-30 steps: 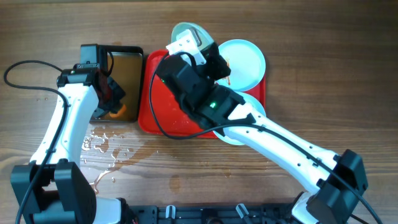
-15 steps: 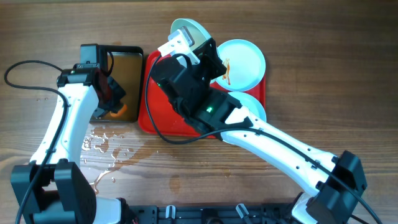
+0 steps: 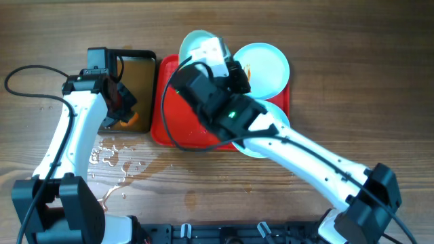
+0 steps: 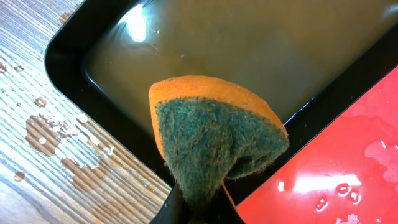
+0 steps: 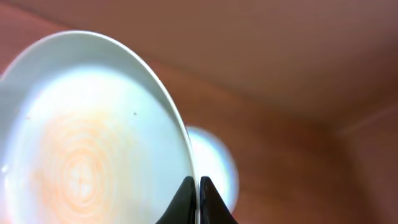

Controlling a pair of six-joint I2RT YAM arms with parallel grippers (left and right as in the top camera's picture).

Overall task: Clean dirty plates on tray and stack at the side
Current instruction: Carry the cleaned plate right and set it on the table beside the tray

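My right gripper is going to carry the plate next, to the right in the overhead view and down onto the bare wood beside the tray, because that spot is empty.
My right gripper (image 3: 215, 53) is shut on the rim of a pale plate (image 3: 193, 42), held on edge above the far side of the red tray (image 3: 183, 125). In the right wrist view the plate (image 5: 93, 130) shows faint orange smears, its rim pinched between my fingers (image 5: 199, 190). A second plate (image 3: 266, 68) with an orange-brown streak lies at the tray's far right. A third plate (image 3: 279, 116) lies partly hidden under my right arm. My left gripper (image 3: 125, 112) is shut on an orange and green sponge (image 4: 217, 137) over the black pan (image 4: 68, 56).
The black pan (image 3: 139, 68) of brownish water stands just left of the tray. Water drops and puddles (image 3: 108, 156) lie on the wooden table in front of the pan. In the left wrist view the wet tray (image 4: 348, 155) borders the pan.
My right gripper has lowered the held plate a little and turned it, so more of its face shows from above. The left arm and sponge have not moved.
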